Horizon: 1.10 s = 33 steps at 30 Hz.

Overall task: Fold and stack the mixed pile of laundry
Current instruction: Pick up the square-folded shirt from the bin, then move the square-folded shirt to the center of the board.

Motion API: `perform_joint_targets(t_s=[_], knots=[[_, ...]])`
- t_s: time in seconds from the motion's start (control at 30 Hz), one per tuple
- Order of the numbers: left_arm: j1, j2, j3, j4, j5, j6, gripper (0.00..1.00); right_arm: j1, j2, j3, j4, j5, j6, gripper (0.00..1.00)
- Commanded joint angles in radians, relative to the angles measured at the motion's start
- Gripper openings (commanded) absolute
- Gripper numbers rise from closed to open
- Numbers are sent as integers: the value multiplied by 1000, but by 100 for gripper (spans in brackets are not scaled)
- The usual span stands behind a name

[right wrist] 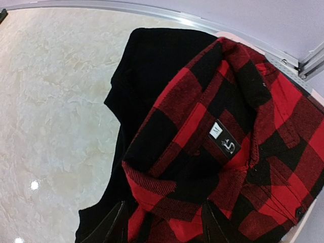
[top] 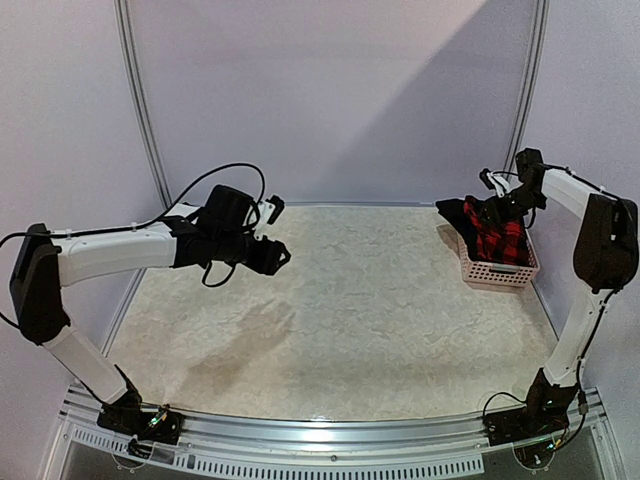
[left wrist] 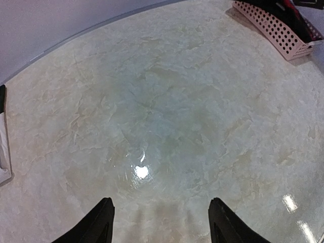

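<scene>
The checked flannel shirt's collar fold (right wrist: 167, 203) runs between both open fingers, just below my right gripper, so my right gripper should move down to it next and close there.
The laundry pile sits in the pink basket (top: 495, 272) at the far right of the table. On top lies the red-and-black checked flannel shirt (top: 505, 240), collar and size label up in the right wrist view (right wrist: 228, 111). A black garment (right wrist: 152, 61) lies under it and hangs over the basket's left side (top: 455, 210). A white cloth shows at the table's left edge. My right gripper (right wrist: 164, 225) is open just above the shirt's collar, a finger on each side of a fold; it also shows in the top view (top: 492, 190). My left gripper (left wrist: 161, 223) is open and empty above bare table (top: 283, 257).
The marbled beige table top (top: 340, 320) is bordered by a metal rail along the back and side walls. The basket (left wrist: 276, 28) stands close to the right back corner, far across the table from the left gripper.
</scene>
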Motion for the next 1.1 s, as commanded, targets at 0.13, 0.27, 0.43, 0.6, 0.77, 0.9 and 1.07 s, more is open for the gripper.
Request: perform_joint_targets(t_s=[0.13, 0.27, 0.43, 0.6, 0.77, 0.9, 1.07], knots=[[-17, 18, 26, -24, 8, 2, 65, 10, 76, 51, -46, -53, -53, 50], [-17, 20, 28, -25, 10, 2, 65, 10, 91, 56, -26, -32, -44, 48], [-17, 22, 29, -26, 9, 1, 65, 9, 112, 82, -9, -1, -23, 36], [-18, 24, 28, -27, 2, 5, 66, 10, 124, 115, 2, 25, 16, 11], [-17, 20, 34, -31, 7, 5, 65, 9, 36, 129, -18, 59, 20, 0], [-17, 10, 36, -33, 6, 4, 65, 9, -73, 152, -44, 78, 17, 0], [-17, 1, 36, -32, 2, 5, 65, 47, -237, 225, -65, 64, 41, 0]])
